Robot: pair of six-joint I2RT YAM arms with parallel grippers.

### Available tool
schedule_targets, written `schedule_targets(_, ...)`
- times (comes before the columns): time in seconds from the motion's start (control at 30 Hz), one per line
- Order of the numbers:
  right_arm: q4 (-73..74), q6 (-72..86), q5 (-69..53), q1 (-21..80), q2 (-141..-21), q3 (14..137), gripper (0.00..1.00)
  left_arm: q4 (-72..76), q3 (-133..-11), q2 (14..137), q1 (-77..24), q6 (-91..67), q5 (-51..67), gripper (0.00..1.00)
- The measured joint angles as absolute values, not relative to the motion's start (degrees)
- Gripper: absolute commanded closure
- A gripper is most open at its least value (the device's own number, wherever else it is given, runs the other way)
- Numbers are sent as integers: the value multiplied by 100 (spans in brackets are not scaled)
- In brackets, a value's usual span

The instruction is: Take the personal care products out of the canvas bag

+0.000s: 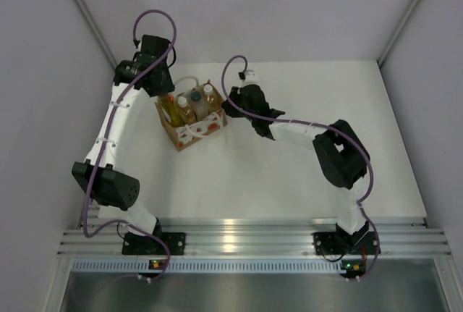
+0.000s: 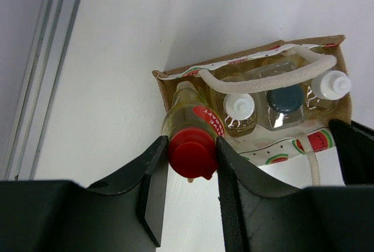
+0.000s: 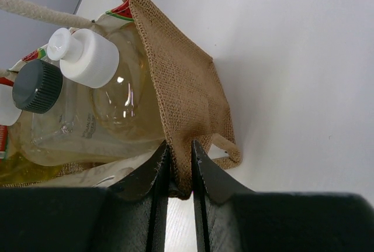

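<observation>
My left gripper carries the red-capped bottle (image 2: pixel 188 120) up out of the bag (image 1: pixel 194 129) next, then back toward the base bar and down onto the table.
The tan canvas bag (image 1: pixel 194 129) stands on the table with its white handles (image 2: pixel 304 59) up. Its side wall (image 3: pixel 187 88) is pinched between the jaws of my right gripper (image 3: pixel 180 147), which is shut on it. Inside stand clear bottles of amber liquid. My left gripper (image 2: pixel 190 147) is shut on the red cap of the red-capped bottle (image 2: pixel 188 120) at the bag's left end. Beside it are a white-capped bottle (image 2: pixel 239 111), a squarish dark-capped bottle (image 2: pixel 284 103) and another white-capped bottle (image 2: pixel 330 85).
Grey walls with metal corner rails (image 1: pixel 87 19) enclose the white table (image 1: pixel 289 182) on three sides. The aluminium base rail (image 1: pixel 239 239) runs along the near edge. The left arm curves along the left wall.
</observation>
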State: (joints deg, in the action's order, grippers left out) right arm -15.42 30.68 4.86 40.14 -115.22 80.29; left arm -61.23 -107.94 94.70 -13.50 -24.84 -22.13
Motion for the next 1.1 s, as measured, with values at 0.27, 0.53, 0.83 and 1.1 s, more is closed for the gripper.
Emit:
schedule_targets(0.27,-1542,3070,493,4014,-11522,8029,99,-6648,-11850,9065,-1352,-2276,-2014,100)
schedule_targets(0.53,-1540,3070,493,4014,-11522,8029,99,-6827,-11839,8095,-1367,-2226,-1553,100)
schedule_targets(0.83,-1529,3065,493,4014,-11520,8036,99,-6967,-10720,7032,-1435,-2222,-1070,100)
schedule_targets(1.1,-1466,3055,484,4014,-11520,8077,99,-6877,-8462,6420,-2578,-2563,-1505,100)
